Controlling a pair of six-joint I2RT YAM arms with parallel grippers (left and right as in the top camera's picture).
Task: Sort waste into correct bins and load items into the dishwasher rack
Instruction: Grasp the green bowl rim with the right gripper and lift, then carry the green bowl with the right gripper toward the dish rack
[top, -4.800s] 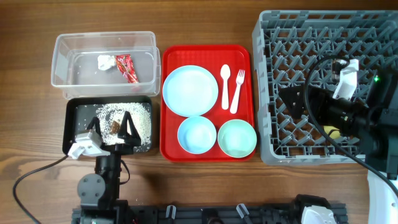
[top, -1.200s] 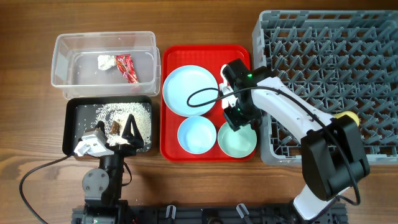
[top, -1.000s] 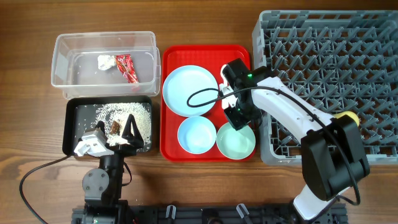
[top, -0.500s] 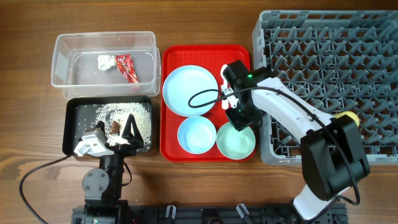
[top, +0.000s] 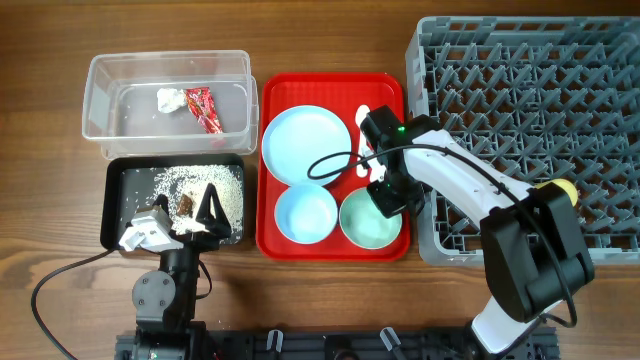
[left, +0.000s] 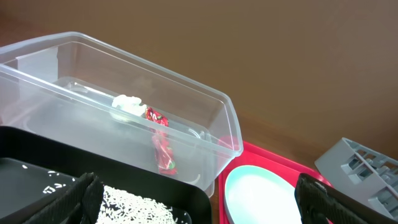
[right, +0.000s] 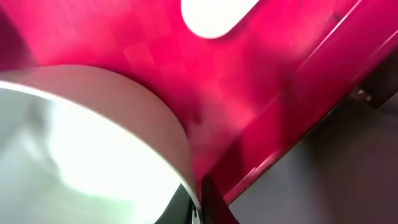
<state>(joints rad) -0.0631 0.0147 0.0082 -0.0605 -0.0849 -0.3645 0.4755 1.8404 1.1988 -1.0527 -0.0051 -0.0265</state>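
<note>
The bowl goes up, tilts and comes down for release at the rack's empty far end (top: 496, 84) next. That end is outward of my right gripper, to its right in the overhead view.
My right gripper (top: 388, 200) is shut on the far rim of the pale green bowl (top: 368, 222), which sits on the red serving tray (top: 330, 80). In the right wrist view the bowl's rim (right: 124, 106) runs between the two dark fingers of that gripper (right: 198, 208). Beside the green bowl sits the small light blue bowl (top: 305, 213), with the light blue plate (top: 305, 145) behind it. The spoon (top: 362, 112) shows much of its length beside the right arm. My left gripper (top: 185, 215) hangs open over the black tray (top: 115, 200) of rice crumbs (top: 200, 185).
The clear tub (top: 170, 60) holds a tissue (top: 168, 99) and a red wrapper (top: 203, 110). The grey rack (top: 530, 130) stands right of the red tray, with a yellow cup (top: 565, 187) at its right side. The left wrist view shows the tub (left: 186, 93) and plate (left: 261, 199).
My right gripper has closed on the green bowl's rim. The green bowl slid a little to the left and the small blue bowl shifted left with it. The left arm stayed put.
</note>
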